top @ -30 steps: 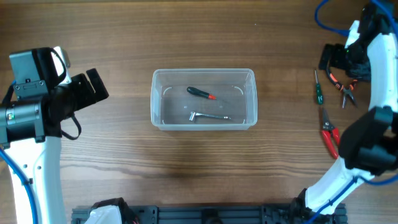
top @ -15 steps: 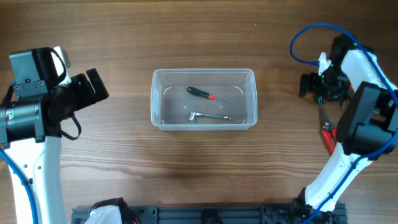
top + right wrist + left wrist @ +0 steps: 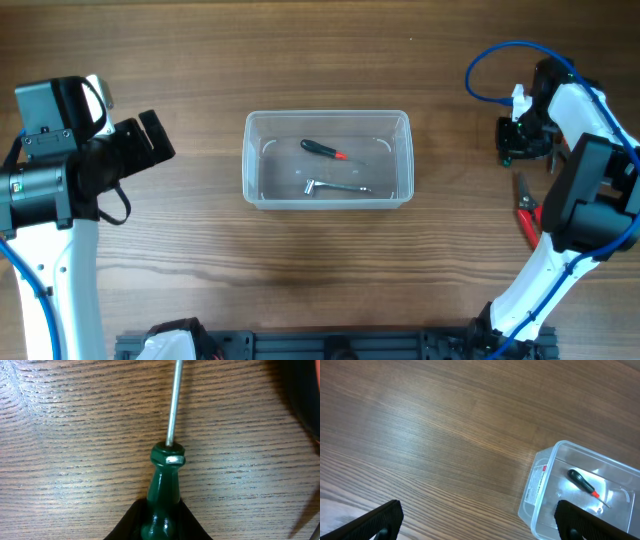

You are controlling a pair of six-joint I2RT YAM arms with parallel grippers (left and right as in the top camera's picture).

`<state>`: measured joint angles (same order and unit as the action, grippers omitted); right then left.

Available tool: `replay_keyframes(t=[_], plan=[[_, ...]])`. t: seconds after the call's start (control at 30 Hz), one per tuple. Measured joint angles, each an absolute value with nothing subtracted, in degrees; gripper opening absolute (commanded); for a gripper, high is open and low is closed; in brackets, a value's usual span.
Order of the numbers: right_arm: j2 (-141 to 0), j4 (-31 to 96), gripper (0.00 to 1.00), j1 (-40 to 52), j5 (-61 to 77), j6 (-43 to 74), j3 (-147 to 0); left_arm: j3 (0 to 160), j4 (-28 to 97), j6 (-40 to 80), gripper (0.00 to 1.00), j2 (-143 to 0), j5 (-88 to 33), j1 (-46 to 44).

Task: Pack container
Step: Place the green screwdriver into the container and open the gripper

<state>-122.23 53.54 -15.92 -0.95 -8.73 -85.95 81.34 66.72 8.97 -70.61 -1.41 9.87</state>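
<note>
The green screwdriver (image 3: 163,485) goes up, over, down for release next. Bare container bottom between the tools lies left of my right gripper in the overhead view.
The clear container (image 3: 327,115) sits mid-table, holding a black-and-red screwdriver (image 3: 323,150) and a metal wrench (image 3: 336,186). At the far right my right gripper (image 3: 517,146) is down at the table, shut on the handle of a green screwdriver (image 3: 163,485), whose metal shaft (image 3: 173,400) points away along the wood. The black fingers (image 3: 129,525) press both sides of the handle. My left gripper (image 3: 150,140) hangs open and empty at the far left. In the left wrist view the container (image 3: 540,472) lies ahead to the right.
Red-handled pliers (image 3: 530,214) lie on the table just in front of the right gripper. The right arm and its blue cable (image 3: 490,60) arch over the right edge. A dark rail runs along the front edge (image 3: 330,345).
The right gripper moved from the far right onto the green screwdriver and closed on its handle. The left arm and the container did not move.
</note>
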Motion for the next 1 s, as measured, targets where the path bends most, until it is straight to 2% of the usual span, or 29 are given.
replay_keyframes(t=[0.13,0.17,0.43,0.57,0.7,0.77,0.87,1.0], plan=[[-122.2,53.6,0.09,-15.9,-0.9,-8.7,-86.0,81.3,66.7,9.0,1.0,-70.6,-1.4,9.9],[-122.2,53.6,0.04,-15.9,-0.9,-8.7,-86.0,81.3,66.7,9.0,1.0,-70.6,-1.4,9.9],[-121.8,57.4,0.04,-15.5,1.1,-7.2,-86.4,81.3,66.7,9.0,1.0,-70.6,-1.4,9.9],[-112.7,58.2,0.04,-11.6,1.6,-8.1,-89.0,81.3,66.7,9.0,1.0,-70.6,-1.4,9.9],[-93.0,57.0,0.04,1.8,2.9,-16.6,-95.6,81.3,66.7,9.0,1.0,-70.6,-1.4,9.9],[-87.9,57.7,0.04,10.6,4.3,-23.1,-96.3,81.3,66.7,9.0,1.0,-70.6,-1.4,9.9],[-88.8,59.1,0.04,23.4,6.0,-32.8,-95.7,81.3,66.7,9.0,1.0,-70.6,-1.4,9.9],[-98.0,59.0,0.04,31.6,6.3,-38.1,-93.5,81.3,66.7,9.0,1.0,-70.6,-1.4,9.9]])
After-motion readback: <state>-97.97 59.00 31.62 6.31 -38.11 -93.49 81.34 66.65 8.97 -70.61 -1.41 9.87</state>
